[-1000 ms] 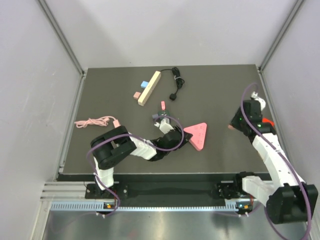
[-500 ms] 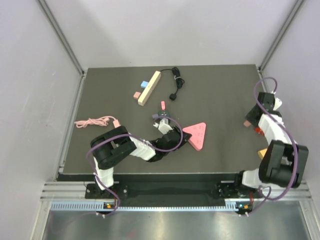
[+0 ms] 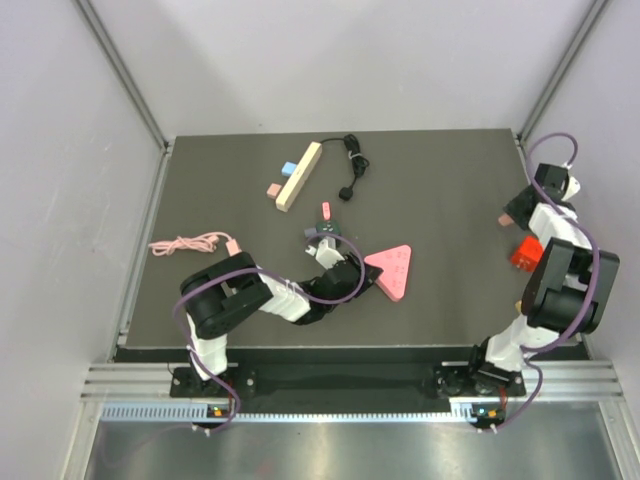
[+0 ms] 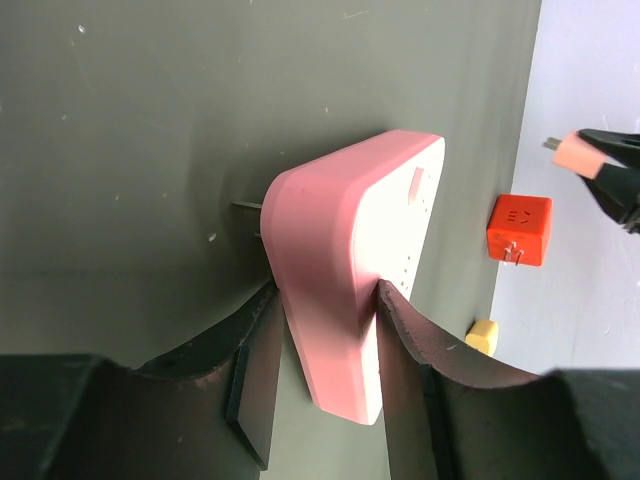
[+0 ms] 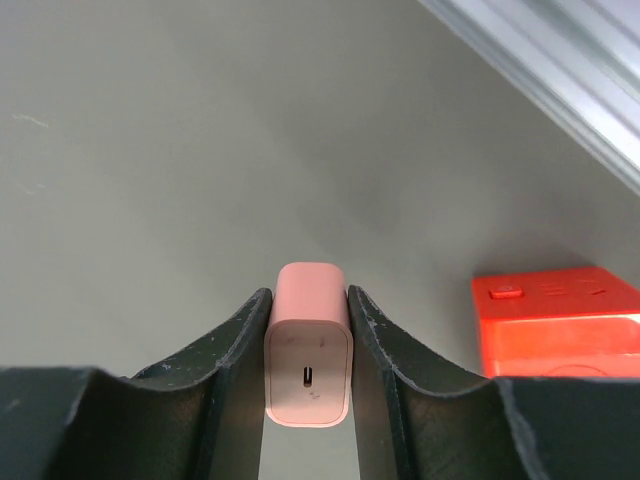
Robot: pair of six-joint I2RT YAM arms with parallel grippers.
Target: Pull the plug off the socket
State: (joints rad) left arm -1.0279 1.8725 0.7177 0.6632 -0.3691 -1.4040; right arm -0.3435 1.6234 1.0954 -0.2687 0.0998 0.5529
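My left gripper should next carry the pink socket (image 4: 350,280) outward and let it go on the bare tabletop beyond, because my right gripper already has the plug apart from it.
A pink triangular socket block (image 3: 393,269) is held just above the dark table, right of centre. My left gripper (image 3: 352,276) is shut on its left corner; in the left wrist view the fingers (image 4: 262,385) clamp the pink socket (image 4: 350,280). My right gripper (image 3: 512,215) is at the table's far right edge, shut on a small pink plug (image 5: 307,357) with a USB-C port facing the camera. The plug (image 4: 577,152) also shows held in the air in the left wrist view, well apart from the socket.
An orange-red cube adapter (image 3: 526,252) lies by the right edge, also seen in the right wrist view (image 5: 555,320). A small yellow piece (image 4: 482,335) lies near it. A wooden strip (image 3: 299,175), black cable (image 3: 352,165), pink cable (image 3: 190,243) and small blocks lie at the back and left.
My right arm has swung from the table's right-middle out to the far right edge, carrying the pink plug away from the socket. The left gripper stays on the socket.
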